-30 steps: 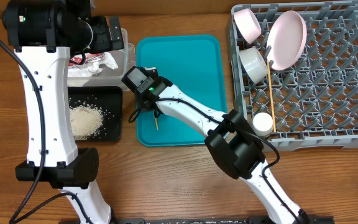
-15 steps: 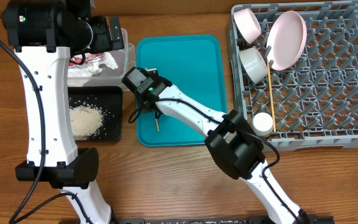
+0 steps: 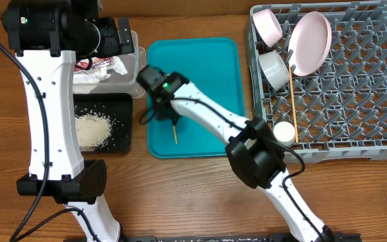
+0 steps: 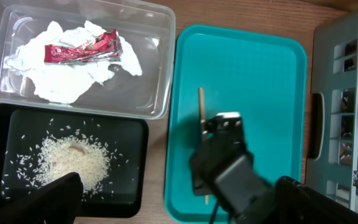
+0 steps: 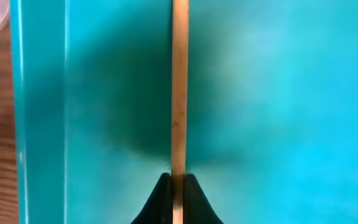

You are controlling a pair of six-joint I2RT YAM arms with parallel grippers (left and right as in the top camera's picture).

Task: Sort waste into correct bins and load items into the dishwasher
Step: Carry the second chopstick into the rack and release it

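The grey rack [image 3: 355,101] lies to my right gripper's right in the overhead view. This matching chopstick goes up, across, and down beside the other chopstick next for release.
My right gripper [image 5: 179,186] is shut on a thin wooden chopstick [image 5: 179,93] just above the teal tray; in the overhead view the gripper [image 3: 172,119] is over the tray's left part and the stick's end [image 3: 175,136] pokes out. The other chopstick [image 3: 292,101] lies in the grey dish rack [image 3: 355,101] with the plate [image 3: 311,42], two bowls [image 3: 269,25] [image 3: 273,67] and the cup [image 3: 284,133]. My left gripper [image 4: 179,183] is open and empty, high above the bins. The clear tub [image 4: 148,18] holds the red wrapper [image 4: 82,48] and napkins [image 4: 67,81]. The black tray [image 4: 135,124] holds rice [image 4: 73,163].
The teal tray [image 3: 213,67] lies between the bins and the rack, with nothing else on it. My left arm's white links [image 3: 46,121] stand over the table's left side. My right arm [image 3: 247,154] crosses the tray's front right corner.
My right gripper has turned and shifted slightly toward the far side of the teal tray, and the chopstick's end has swung a little right. The left arm has not moved.
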